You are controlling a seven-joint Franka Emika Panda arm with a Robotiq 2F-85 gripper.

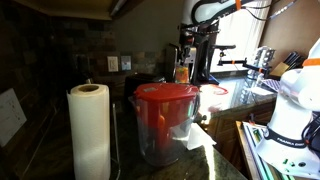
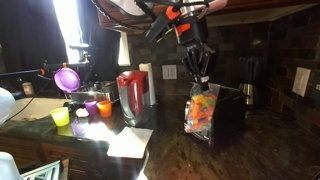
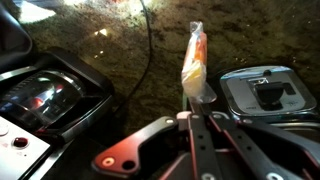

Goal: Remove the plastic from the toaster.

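Note:
My gripper lowers away from the toaster (image 2: 228,112) toward the bare speckled counter next and releases the plastic, as that open spot lies below my gripper.
My gripper (image 3: 194,112) is shut on the plastic (image 3: 194,62), a clear bag of many-coloured sweets that sticks out from the fingertips over the dark speckled counter. In an exterior view the gripper (image 2: 198,78) hangs just above the black toaster (image 2: 228,112), and the plastic (image 2: 203,110) dangles in front of the toaster's near face. In an exterior view the gripper (image 1: 184,60) is far back on the counter with the plastic (image 1: 181,73) below it.
A clear container with a red lid (image 1: 165,118) and a paper-towel roll (image 1: 90,130) stand on the counter. Coloured cups (image 2: 82,108) and a white napkin (image 2: 130,143) lie nearby. Black appliances (image 3: 50,100) (image 3: 265,95) flank the gripper in the wrist view, with a cord (image 3: 150,45) between them.

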